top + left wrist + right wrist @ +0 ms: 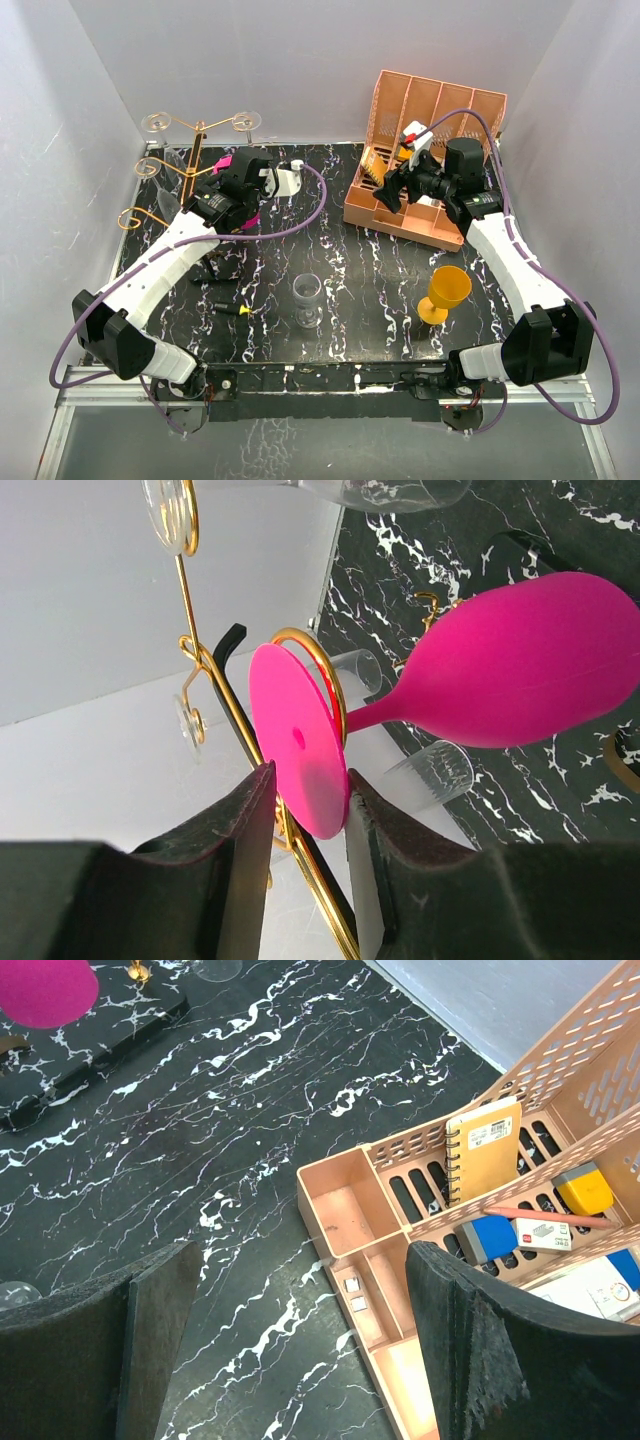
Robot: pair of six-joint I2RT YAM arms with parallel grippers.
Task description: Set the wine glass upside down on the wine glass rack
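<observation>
The upright clear glass stands back from my right gripper and to its left in the top view. The gripper moves there and down onto the clear glass's far rim next.
A pink wine glass [520, 660] hangs bowl-down on the gold wire rack [215, 675], its stem passing through a curled arm and its flat foot [298, 742] on the other side of the curl. My left gripper [308, 775] straddles the lower edge of that foot. Its jaws stand slightly apart, with a gap showing at the left finger. From above, the left gripper [225, 172] sits at the rack [200, 135] with pink showing around it. My right gripper [300, 1260] is wide open and holds nothing, over the table beside the organiser.
Clear glasses [157, 122] hang on the rack's upper arms. A clear glass [308, 300] and a yellow goblet [445, 293] stand on the black marbled table [380, 270]. The salmon-pink organiser [425, 160] with stationery fills the back right. A small black-and-yellow item [237, 310] lies front left.
</observation>
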